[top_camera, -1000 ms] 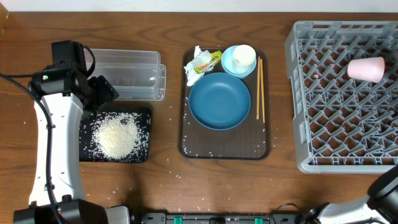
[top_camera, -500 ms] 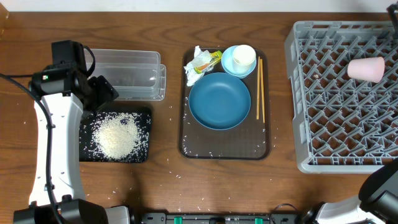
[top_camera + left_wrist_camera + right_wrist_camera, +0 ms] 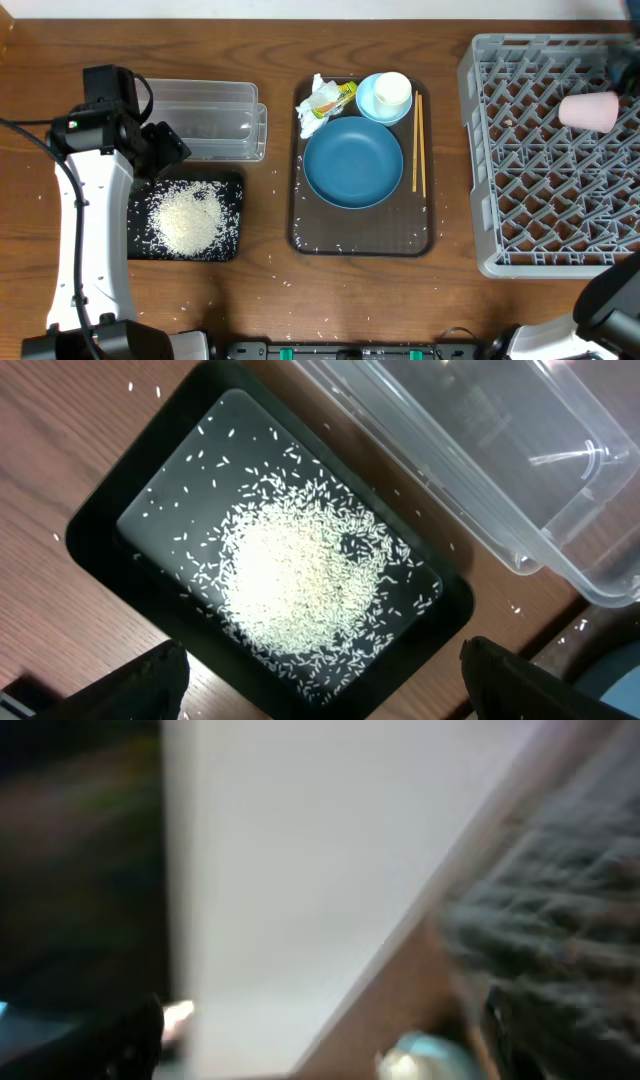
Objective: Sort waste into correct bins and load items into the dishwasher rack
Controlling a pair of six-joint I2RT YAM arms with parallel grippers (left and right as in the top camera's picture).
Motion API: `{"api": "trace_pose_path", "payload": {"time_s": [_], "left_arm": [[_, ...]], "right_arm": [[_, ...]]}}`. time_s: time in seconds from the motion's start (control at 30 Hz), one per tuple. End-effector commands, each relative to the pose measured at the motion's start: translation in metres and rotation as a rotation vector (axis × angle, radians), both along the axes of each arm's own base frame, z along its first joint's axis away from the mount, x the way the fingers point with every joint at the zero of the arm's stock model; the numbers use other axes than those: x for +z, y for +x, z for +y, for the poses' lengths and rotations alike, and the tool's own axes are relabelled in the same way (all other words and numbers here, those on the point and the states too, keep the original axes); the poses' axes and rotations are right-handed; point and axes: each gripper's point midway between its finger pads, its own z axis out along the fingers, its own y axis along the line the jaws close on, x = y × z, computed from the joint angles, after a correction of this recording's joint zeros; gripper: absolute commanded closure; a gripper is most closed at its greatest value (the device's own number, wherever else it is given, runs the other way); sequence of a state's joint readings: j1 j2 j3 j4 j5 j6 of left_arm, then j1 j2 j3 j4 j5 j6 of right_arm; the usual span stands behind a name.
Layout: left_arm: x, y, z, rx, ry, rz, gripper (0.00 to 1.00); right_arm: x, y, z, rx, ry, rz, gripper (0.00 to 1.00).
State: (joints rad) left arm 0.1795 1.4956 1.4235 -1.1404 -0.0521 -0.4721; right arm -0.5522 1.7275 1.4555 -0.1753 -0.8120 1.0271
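The pink cup lies on its side, so my right gripper moves down and back next onto the cup's wide end (image 3: 610,111). That end sits below and back from the gripper's fingers.
My left gripper (image 3: 163,147) hangs open and empty over the black tray (image 3: 232,190), which holds a pile of rice (image 3: 186,217); the rice also shows in the left wrist view (image 3: 300,575). The clear tub (image 3: 205,120) lies behind it. On the brown tray, the dark-blue bowl (image 3: 352,162), the white cup (image 3: 392,91) in the light-blue bowl (image 3: 368,102), chopsticks (image 3: 418,145), tissue (image 3: 314,112) and yellow wrapper (image 3: 342,94). The pink cup (image 3: 588,110) lies in the grey rack (image 3: 540,240). My right gripper (image 3: 627,77) is a dark blur by the pink cup; its fingers (image 3: 320,1045) look apart and empty.
The brown serving tray (image 3: 360,238) sits mid-table. Stray rice grains (image 3: 285,280) lie on the wood in front of it. The right arm's base (image 3: 612,305) rises at the front right corner. The right wrist view is motion-blurred.
The right arm has swung up; its gripper now shows at the far right edge beside the pink cup. The left arm and all objects are unmoved.
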Motion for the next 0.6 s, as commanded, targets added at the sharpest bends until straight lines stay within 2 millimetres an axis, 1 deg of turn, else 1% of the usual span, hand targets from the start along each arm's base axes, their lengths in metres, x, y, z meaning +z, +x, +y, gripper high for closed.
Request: {"api": "trace_pose_path", "payload": {"time_s": [0.0, 0.07, 0.17, 0.27, 0.43, 0.5, 0.57], "left_arm": [[0.003, -0.002, 0.000, 0.006, 0.001, -0.011, 0.10], [0.003, -0.002, 0.000, 0.006, 0.001, -0.011, 0.10], [0.003, -0.002, 0.000, 0.006, 0.001, -0.011, 0.10], [0.003, -0.002, 0.000, 0.006, 0.001, -0.011, 0.10], [0.003, -0.002, 0.000, 0.006, 0.001, -0.011, 0.10], [0.003, -0.002, 0.000, 0.006, 0.001, -0.011, 0.10], [0.003, -0.002, 0.000, 0.006, 0.001, -0.011, 0.10]], "right_arm": [[-0.002, -0.007, -0.031, -0.077, -0.375, 0.051, 0.01], [-0.007, -0.014, -0.039, -0.093, -0.446, 0.114, 0.01], [-0.001, -0.022, -0.045, -0.097, -0.521, 0.165, 0.01], [0.008, -0.028, -0.046, -0.096, -0.596, 0.209, 0.01], [0.011, -0.041, -0.053, -0.129, -0.757, 0.337, 0.01], [0.006, -0.047, -0.058, -0.144, -0.794, 0.389, 0.09], [-0.004, -0.052, -0.061, -0.148, -0.796, 0.443, 0.15]]}}
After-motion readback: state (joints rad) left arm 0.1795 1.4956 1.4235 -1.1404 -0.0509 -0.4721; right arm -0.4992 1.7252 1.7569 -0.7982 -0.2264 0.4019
